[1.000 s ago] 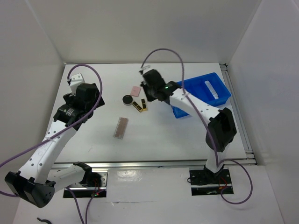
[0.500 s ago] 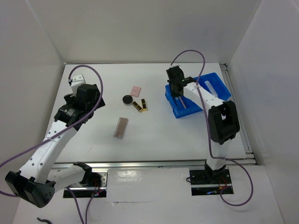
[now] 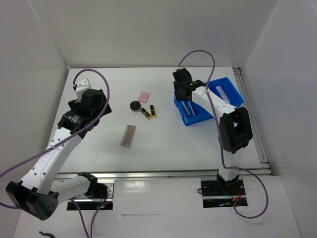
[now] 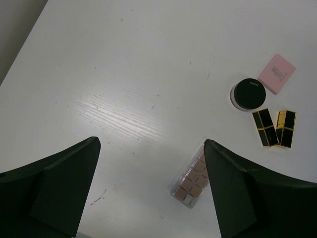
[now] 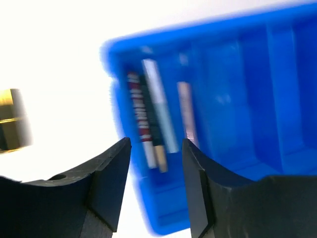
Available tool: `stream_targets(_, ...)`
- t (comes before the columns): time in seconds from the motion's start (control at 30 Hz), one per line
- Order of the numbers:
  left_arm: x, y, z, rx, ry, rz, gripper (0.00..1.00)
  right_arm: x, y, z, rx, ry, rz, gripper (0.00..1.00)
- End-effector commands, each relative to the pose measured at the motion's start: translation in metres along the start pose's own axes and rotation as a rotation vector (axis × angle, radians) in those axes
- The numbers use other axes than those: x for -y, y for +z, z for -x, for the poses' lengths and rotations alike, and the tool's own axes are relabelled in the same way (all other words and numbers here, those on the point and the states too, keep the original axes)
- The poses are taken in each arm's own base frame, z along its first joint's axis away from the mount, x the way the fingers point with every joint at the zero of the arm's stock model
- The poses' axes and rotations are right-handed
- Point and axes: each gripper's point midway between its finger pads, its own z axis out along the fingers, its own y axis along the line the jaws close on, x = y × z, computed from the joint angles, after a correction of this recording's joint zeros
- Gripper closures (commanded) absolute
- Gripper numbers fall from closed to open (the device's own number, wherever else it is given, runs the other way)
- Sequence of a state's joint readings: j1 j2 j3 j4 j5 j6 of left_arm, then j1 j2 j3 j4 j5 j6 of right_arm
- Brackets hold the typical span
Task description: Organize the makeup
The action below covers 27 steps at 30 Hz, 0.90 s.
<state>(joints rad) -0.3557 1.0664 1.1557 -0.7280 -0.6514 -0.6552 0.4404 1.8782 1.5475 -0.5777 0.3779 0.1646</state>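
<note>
I need to bring my right gripper to the left in the top view, then down onto the black-and-gold lipstick nearest the tray, which is still outside the tray.
On the table lie a pink square pad [image 3: 144, 96], a round black compact [image 3: 134, 105], black-and-gold lipsticks [image 3: 148, 112] and a brownish-pink palette [image 3: 128, 135]. Thin pencils [image 3: 188, 107] and a white tube [image 3: 226, 94] lie in the blue tray [image 3: 214, 113]. My right gripper [image 3: 182, 84] is open and empty above the tray's left end, over the pencils [image 5: 148, 119]. My left gripper [image 3: 96, 105] is open and empty, left of the makeup; its view shows the compact [image 4: 248, 94], pad [image 4: 276, 74], black-and-gold lipsticks [image 4: 274, 128] and brownish-pink palette [image 4: 194, 176].
The blue compartmented tray [image 5: 257, 84] stands at the table's back right, near the right wall. White walls enclose the table on three sides. A black-and-gold lipstick [image 5: 10, 119] shows at the left edge of the right wrist view.
My right gripper swung right from beside the pad and lipsticks to above the tray's left end. Thin pencils now show in the tray. The left arm has not moved.
</note>
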Motion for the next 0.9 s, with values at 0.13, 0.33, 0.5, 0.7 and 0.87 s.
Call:
stream_targets(0.13, 0.000, 0.002, 0.006, 0.025, 0.000, 0.004, 0.00, -0.106, -0.054, 0.036, 0.099, -0.056, 0.257, 0.45)
stream_targets(0.33, 0.000, 0.004, 0.002, 0.017, -0.004, 0.008, 0.00, -0.158, -0.012, 0.019, -0.100, -0.002, 0.279, 0.30)
stream_targets(0.5, 0.001, 0.004, 0.004, 0.024, -0.010, 0.004, 0.00, -0.181, 0.014, 0.008, -0.149, 0.007, 0.286, 0.18)
stream_targets(0.7, -0.001, 0.004, 0.005, 0.028, 0.001, 0.012, 0.00, -0.187, 0.035, -0.017, -0.199, 0.031, 0.276, 0.22)
stream_targets(0.87, -0.001, 0.004, 0.005, 0.028, 0.001, 0.012, 0.00, -0.187, 0.048, -0.043, -0.255, 0.031, 0.259, 0.37)
